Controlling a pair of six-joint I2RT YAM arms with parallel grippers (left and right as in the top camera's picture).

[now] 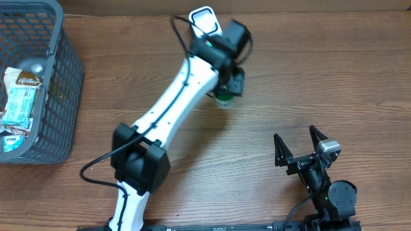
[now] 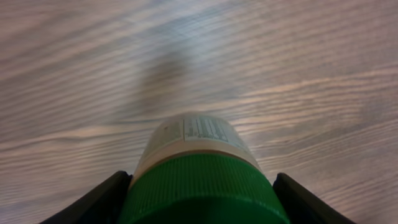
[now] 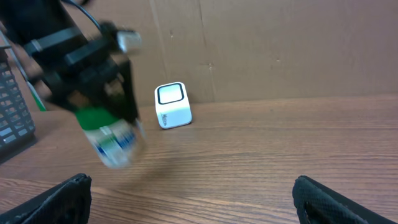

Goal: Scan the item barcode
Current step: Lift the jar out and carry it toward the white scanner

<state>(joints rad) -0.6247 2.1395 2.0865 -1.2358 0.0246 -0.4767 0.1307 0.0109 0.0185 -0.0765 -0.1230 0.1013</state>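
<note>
The left gripper moves back and down next, stands the bottle (image 1: 224, 99) on the bare wood and releases the cap, since the bottle hangs clear of the table.
The item is a small bottle (image 2: 198, 140) with a ribbed green cap and a white label with fine print; a barcode shows on it. My left gripper (image 2: 200, 188) is shut on the cap, one black finger on each side. In the right wrist view the bottle (image 3: 116, 142) hangs cap-up, clear of the table. From overhead, the bottle (image 1: 224, 99) sits just below the white cube scanner (image 1: 204, 19), whose pale, dark-rimmed window (image 3: 170, 94) shows in the right wrist view. My right gripper (image 1: 297, 144) stands open and empty at the front right.
A dark grey wire basket (image 1: 64, 83) with several snack packets (image 1: 18, 96) stands at the far left. A cardboard wall (image 3: 280, 50) closes off the back of the wooden table (image 1: 289, 77). The left arm's cable trails across the table's front left.
</note>
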